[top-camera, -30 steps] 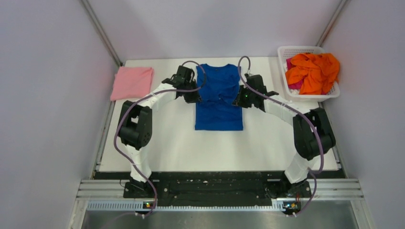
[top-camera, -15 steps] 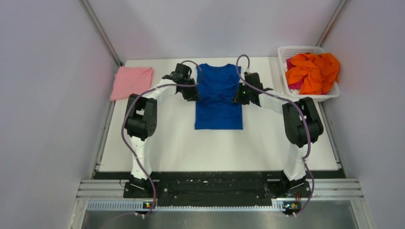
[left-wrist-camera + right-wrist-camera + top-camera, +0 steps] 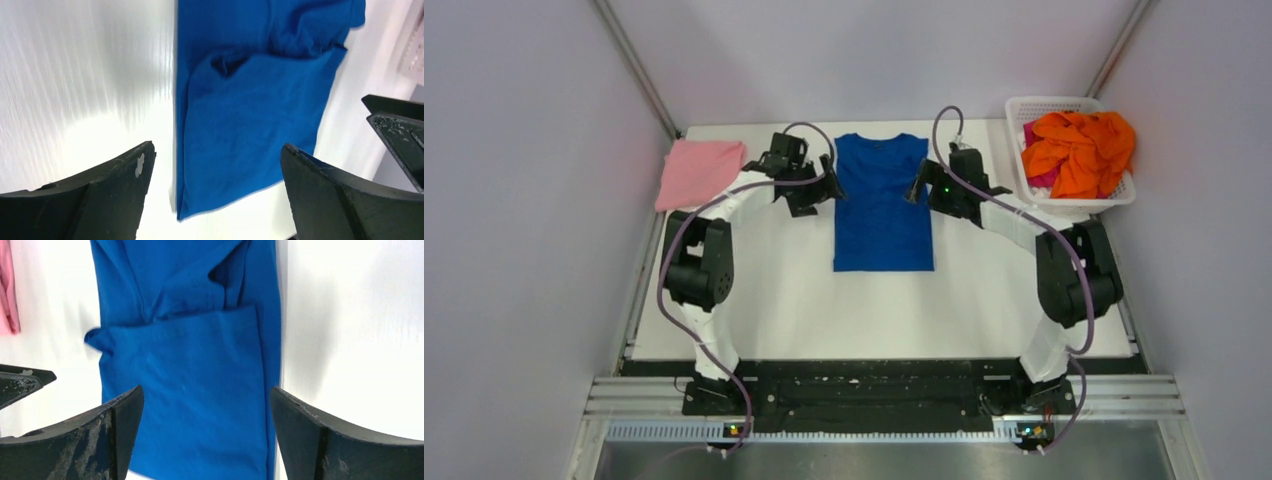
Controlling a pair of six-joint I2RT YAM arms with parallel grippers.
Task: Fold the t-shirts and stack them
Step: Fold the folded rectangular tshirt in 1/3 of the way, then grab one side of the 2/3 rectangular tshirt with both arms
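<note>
The robot's left gripper will move back and down to the blue t-shirt and close on its near corner [image 3: 837, 268] [image 3: 183, 214] on the pink t-shirt's side, since the blue sides are folded in.
A royal blue t-shirt [image 3: 882, 205] lies flat on the white table with both sides folded in, forming a narrow rectangle. My left gripper [image 3: 822, 188] hovers at its left edge, open, with nothing between the fingers [image 3: 125, 190]; the blue t-shirt [image 3: 250, 115] lies beneath. At the right edge my right gripper [image 3: 921, 186] is open too and holds nothing, above the blue t-shirt [image 3: 190, 370]. A folded pale pink t-shirt [image 3: 701, 172] rests at the back left. Orange t-shirts [image 3: 1079, 150] are heaped in the basket.
The white lattice basket [image 3: 1024, 105] stands at the back right corner, with some magenta cloth under the orange heap. Grey walls close in on both sides. The pink t-shirt's edge [image 3: 6, 295] shows in the right wrist view.
Both grippers have opened and let go of the blue t-shirt's folded-up hem, staying near the shirt's outer edges. The shirt now lies flatter.
</note>
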